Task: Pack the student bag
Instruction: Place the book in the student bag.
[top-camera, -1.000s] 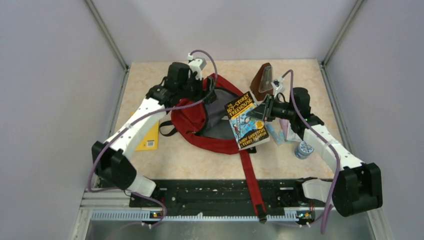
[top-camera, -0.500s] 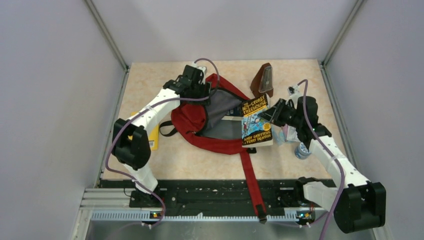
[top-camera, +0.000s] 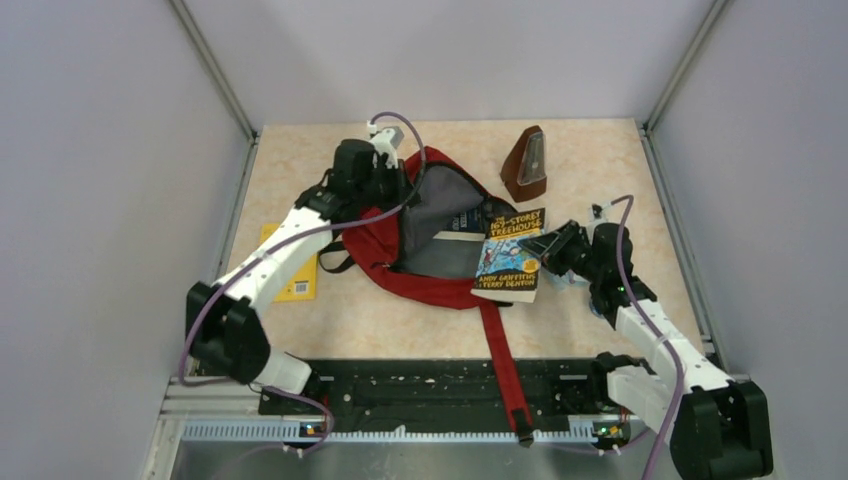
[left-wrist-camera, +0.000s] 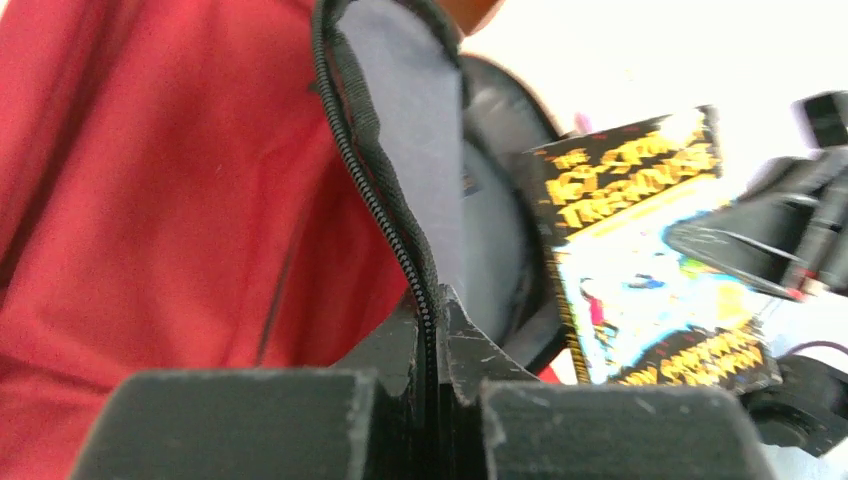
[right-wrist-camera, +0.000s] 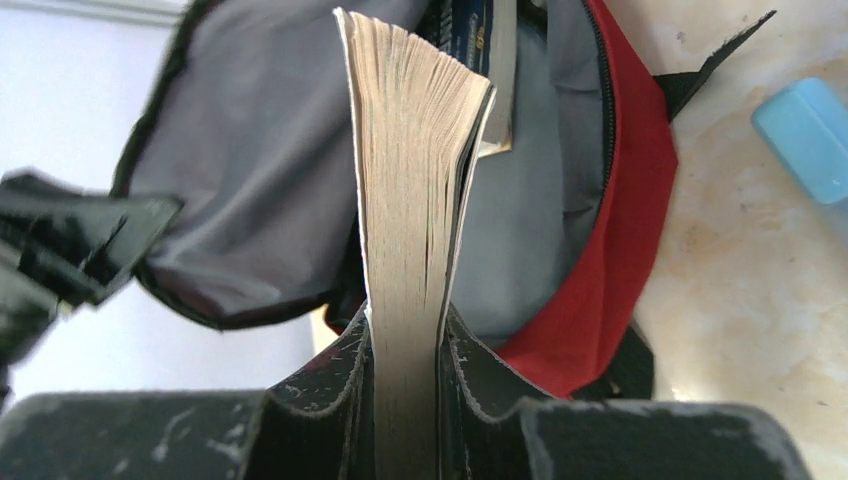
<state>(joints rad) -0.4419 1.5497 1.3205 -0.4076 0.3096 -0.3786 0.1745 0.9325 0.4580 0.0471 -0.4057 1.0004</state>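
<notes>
My right gripper will next carry its book left and outward into the bag to the dark book (top-camera: 460, 225) (right-wrist-camera: 497, 80), which is slightly below the gripper and to its left in the top view, to let go there while the bag's upper flap is held up.
The student bag (top-camera: 385, 240) lies mid-table, dark red with grey lining (top-camera: 440, 215), its mouth open toward the right. My left gripper (top-camera: 400, 192) is shut on the bag's black zipper edge (left-wrist-camera: 375, 160) and holds the upper flap up; in the left wrist view the jaws (left-wrist-camera: 432, 305) pinch that zipper. My right gripper (top-camera: 545, 243) is shut on a colourful paperback book (top-camera: 508, 262) at the bag's right rim. In the right wrist view the gripper (right-wrist-camera: 408, 325) clamps the book's page edge (right-wrist-camera: 410, 170), which points into the grey lining (right-wrist-camera: 250, 170). A dark book (right-wrist-camera: 487, 60) lies inside.
A brown metronome (top-camera: 527, 163) stands behind the book. A yellow book (top-camera: 298, 278) lies flat left of the bag, partly under my left arm. The long red strap (top-camera: 505, 350) runs to the near edge. A light blue object (right-wrist-camera: 805, 125) lies right of the bag.
My left gripper went from open to shut on the bag's zipper edge. My right arm drew back and lower, bringing the paperback down to the bag's right rim.
</notes>
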